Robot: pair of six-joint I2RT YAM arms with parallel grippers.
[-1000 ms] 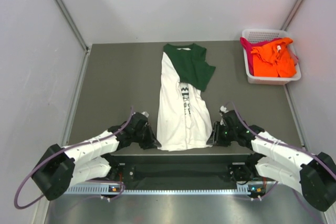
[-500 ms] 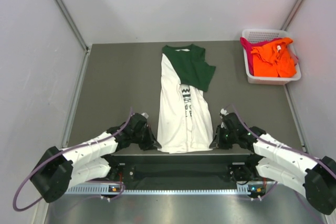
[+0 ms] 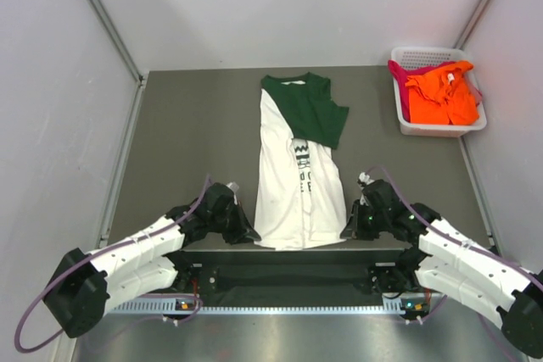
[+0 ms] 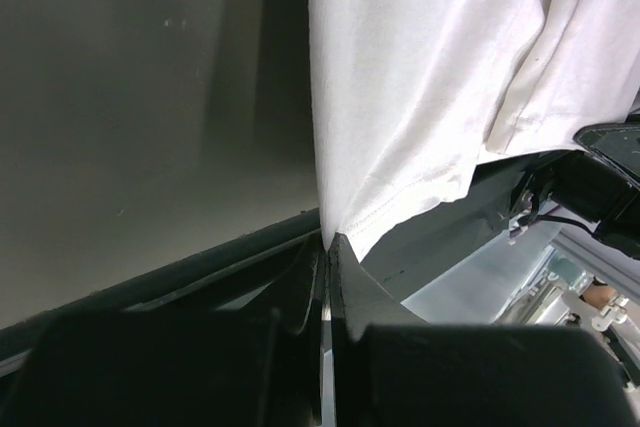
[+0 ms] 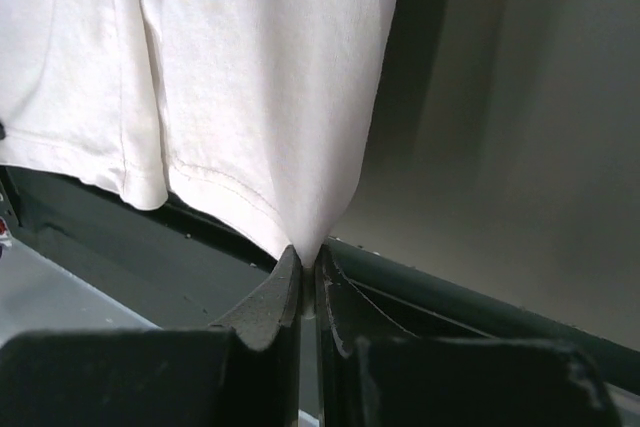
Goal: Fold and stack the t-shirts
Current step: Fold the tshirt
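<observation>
Next, my right gripper lifts the hem corner, then carries it away from my base over the black print onto the dark green sleeve (image 3: 326,118).
A white t-shirt (image 3: 297,184) with dark green sleeves and black print lies lengthwise on the grey table, folded into a narrow strip, collar at the far end. My left gripper (image 3: 249,233) is shut on its near left hem corner (image 4: 345,232). My right gripper (image 3: 346,231) is shut on the near right hem corner (image 5: 300,242). Both corners are pinched between the fingertips at the table's near edge. An orange t-shirt (image 3: 441,95) and a magenta one (image 3: 400,74) lie in the basket.
A white lattice basket (image 3: 437,129) stands at the far right of the table (image 3: 187,150). White walls enclose the table on three sides. A metal rail with the arm bases runs along the near edge.
My right gripper has closed on the hem corner and shifted slightly toward the near edge. The shirt's hem has drawn a little nearer. The left gripper keeps its hold.
</observation>
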